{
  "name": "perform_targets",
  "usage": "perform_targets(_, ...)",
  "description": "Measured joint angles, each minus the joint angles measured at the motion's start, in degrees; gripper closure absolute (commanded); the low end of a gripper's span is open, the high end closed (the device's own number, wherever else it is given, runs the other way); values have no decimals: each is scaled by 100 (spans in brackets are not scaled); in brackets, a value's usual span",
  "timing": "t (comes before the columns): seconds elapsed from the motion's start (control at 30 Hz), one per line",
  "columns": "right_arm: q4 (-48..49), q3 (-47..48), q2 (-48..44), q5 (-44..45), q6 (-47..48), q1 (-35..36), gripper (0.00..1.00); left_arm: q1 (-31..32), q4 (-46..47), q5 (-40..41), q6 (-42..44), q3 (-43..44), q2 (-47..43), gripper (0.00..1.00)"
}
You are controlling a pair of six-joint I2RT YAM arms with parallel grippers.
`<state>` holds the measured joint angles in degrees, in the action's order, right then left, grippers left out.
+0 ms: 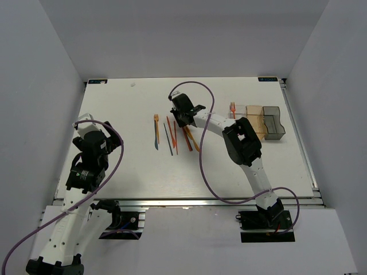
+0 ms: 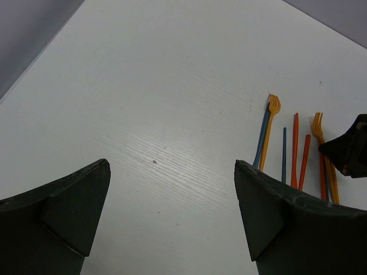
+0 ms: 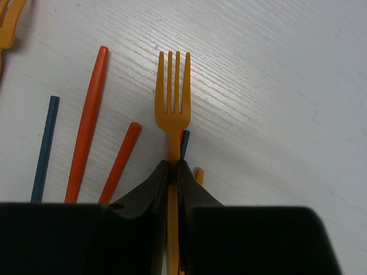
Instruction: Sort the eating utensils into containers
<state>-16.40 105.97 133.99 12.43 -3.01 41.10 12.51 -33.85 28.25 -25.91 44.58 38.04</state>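
I will lift this fork across to my right gripper's right in the top view and release it inside the clear bin (image 1: 239,111), which already has a fork.
My right gripper (image 3: 173,166) is shut on the handle of an orange fork (image 3: 174,86), low over the table among the loose utensils; in the top view it (image 1: 182,114) is over their right side. Red sticks (image 3: 86,126), a blue stick (image 3: 45,146) and a blue piece (image 3: 184,143) lie beside it. More utensils (image 1: 169,134) lie mid-table, among them an orange fork (image 2: 268,132) on a blue knife (image 2: 261,137). The containers (image 1: 264,120) stand at the right, amber and grey bins plain. My left gripper (image 2: 172,169) is open and empty over bare table, left of the pile (image 1: 87,123).
A red fork (image 1: 232,107) lies at the left end of the container row; whether it is inside the clear bin I cannot tell. The right arm's purple cable (image 1: 203,149) loops over the table. Grey walls enclose the table on three sides.
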Motion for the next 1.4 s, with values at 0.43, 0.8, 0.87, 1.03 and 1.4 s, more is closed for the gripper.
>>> perform_targets(0.43,66,-260,-197,105,-46,0,97,0,0,-20,2,0,0,2)
perform_targets(0.8,39,-748,-1287,162,-267,-219,98,0,0,-22,15,0,0,2)
perform_targets(0.87,22,-857,-1484,245,-297,-367,99,0,0,-22,17,0,0,2)
perform_targets(1.03,-55,-1226,-1917,662,-310,-1137,99,0,0,-22,17,0,0,2)
perform_targets(1.4,170,-2310,-2625,984,-275,-2682,98,0,2,-57,22,0,98,2)
